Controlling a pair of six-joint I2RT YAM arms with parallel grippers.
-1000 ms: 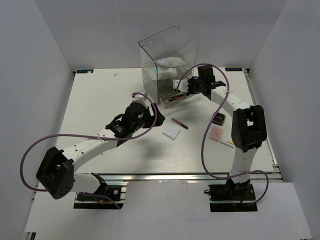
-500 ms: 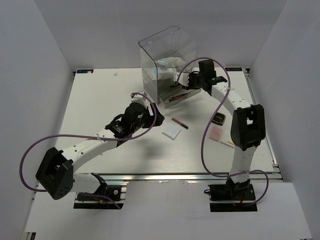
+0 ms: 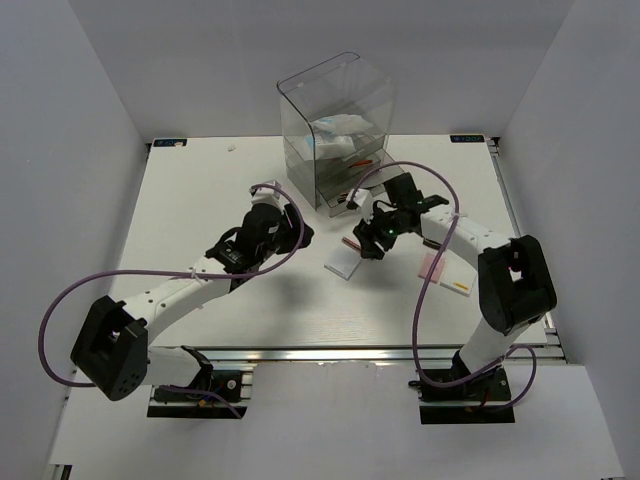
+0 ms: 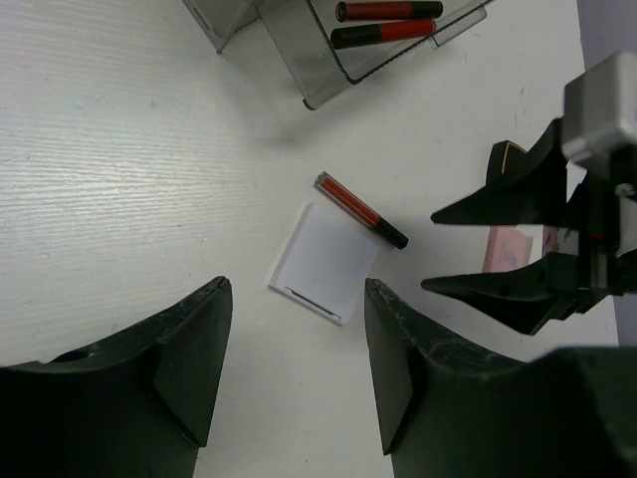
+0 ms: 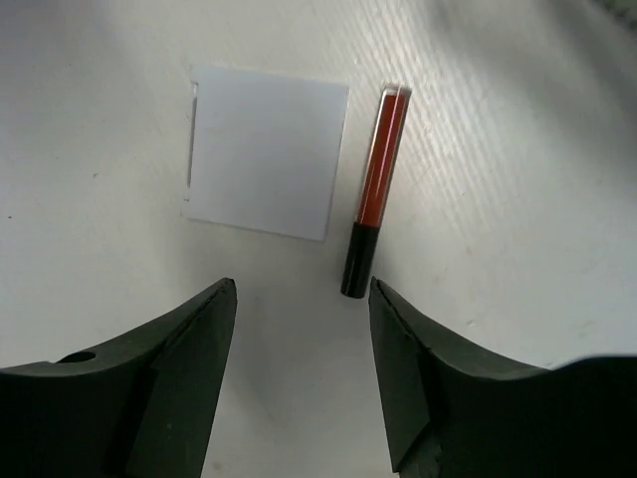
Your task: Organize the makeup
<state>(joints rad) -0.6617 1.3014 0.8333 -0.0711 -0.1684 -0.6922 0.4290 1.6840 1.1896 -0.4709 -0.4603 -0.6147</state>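
My right gripper is above the stick's black end [image 5: 360, 261], which lies toward the right in the wrist view, so I should move down and over it to close.
The makeup lies spread over the white table [image 3: 200, 200]. A red and black pencil stick [image 5: 376, 189] lies beside a white pad [image 5: 264, 151]. My right gripper [image 5: 302, 294] hangs open just above them, holding nothing; in the top view this right gripper [image 3: 372, 242] sits right of the pad [image 3: 343, 265]. My left gripper [image 4: 296, 299] is open and empty, a little short of the pad [image 4: 328, 261] and stick [image 4: 360, 209]. A pink palette [image 3: 432, 266] lies by the right arm. Two more red sticks [image 4: 388, 20] rest in the clear box's tray.
The tall clear drawer box [image 3: 335, 110] stands at the back centre with white packets inside. A small yellow item [image 3: 458, 288] lies near the pink palette. White walls close in the table on both sides and at the back.
My right arm has pulled back from the drawer box to above the stick and pad, and its jaws have opened. My left arm has edged to the left and its jaws have opened wider.
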